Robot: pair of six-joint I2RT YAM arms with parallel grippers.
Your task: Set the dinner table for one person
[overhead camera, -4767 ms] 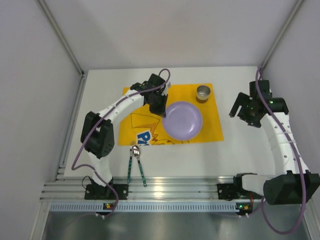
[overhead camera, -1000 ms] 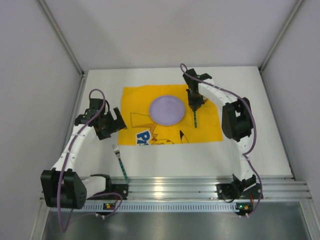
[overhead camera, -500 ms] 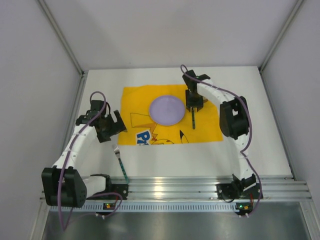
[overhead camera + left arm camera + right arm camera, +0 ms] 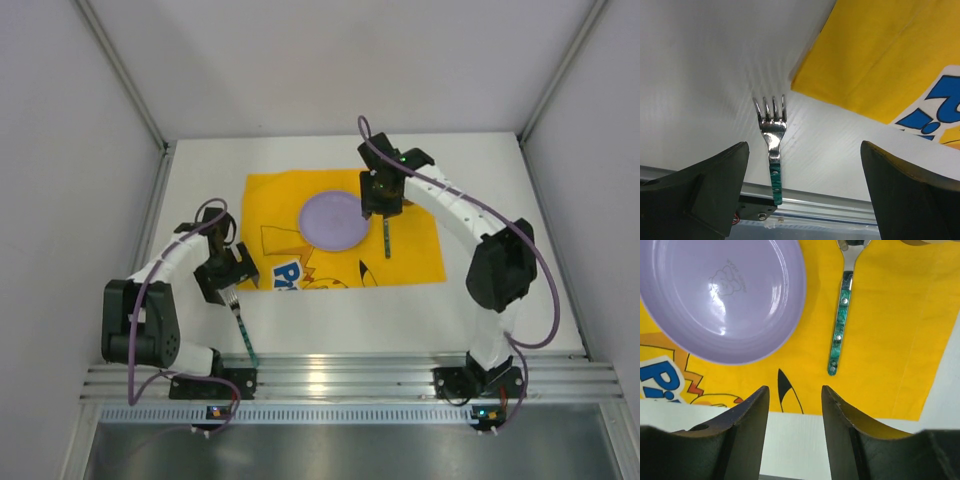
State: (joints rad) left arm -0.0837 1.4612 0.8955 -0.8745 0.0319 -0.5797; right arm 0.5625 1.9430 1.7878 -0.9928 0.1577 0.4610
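Note:
The green fork handle's neck end (image 4: pixel 240 322) (image 4: pixel 774 167) is below my left gripper and back toward the bar. My left gripper will move its open fingers back and lower them around it next.
A purple plate (image 4: pixel 333 219) (image 4: pixel 722 295) lies on the yellow placemat (image 4: pixel 415 255) (image 4: pixel 880 315) on the dinner table (image 4: pixel 500 290). Just right of the plate, a green-handled spoon (image 4: pixel 386 238) (image 4: pixel 840 330) rests on the mat. My right gripper (image 4: pixel 381 200) (image 4: pixel 795 388) hovers above the spoon's top end, open and empty. A green-handled fork (image 4: pixel 244 335) (image 4: pixel 772 150) lies on the bare table near the front rail. My left gripper (image 4: pixel 228 280) (image 4: pixel 804 150) is wide open over it, and the handle sits nearer the left finger.
The ribbed aluminium rail (image 4: pixel 340 378) (image 4: pixel 815 207) runs along the near edge, under the fork's handle end. The placemat's corner (image 4: pixel 880 65) lies right of the fork. A sliver of a dark round thing (image 4: pixel 920 242) shows beside the spoon's head.
My right gripper has opened, left the spoon on the placemat and drawn back a little. The left arm swung down and left until its open jaws came over the fork.

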